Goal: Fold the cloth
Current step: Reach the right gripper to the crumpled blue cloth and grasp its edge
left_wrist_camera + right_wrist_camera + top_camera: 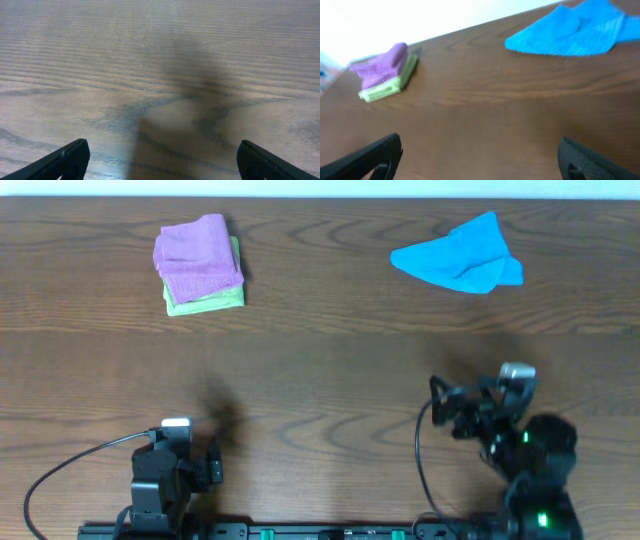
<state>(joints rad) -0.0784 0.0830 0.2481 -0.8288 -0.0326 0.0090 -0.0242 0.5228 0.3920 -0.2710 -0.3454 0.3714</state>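
Note:
I will next reach outward and down with my right gripper, turning it, to close on the fold (490, 268) (610, 34) beside the small flap. The sky-blue cloth lies crumpled well outward.
The sky-blue cloth (460, 256) lies crumpled at the far right of the wooden table; it also shows in the right wrist view (572, 31) at the top right. My right gripper (452, 415) is open and empty at the near right, well short of the cloth, its fingers spread wide in the right wrist view (480, 155). My left gripper (213, 467) is open and empty at the near left, over bare wood in the left wrist view (162, 157).
A purple folded cloth (196, 256) sits on a light green folded cloth (205, 300) at the far left; the stack also shows in the right wrist view (382, 70). The table's far edge (320, 198) runs along the top.

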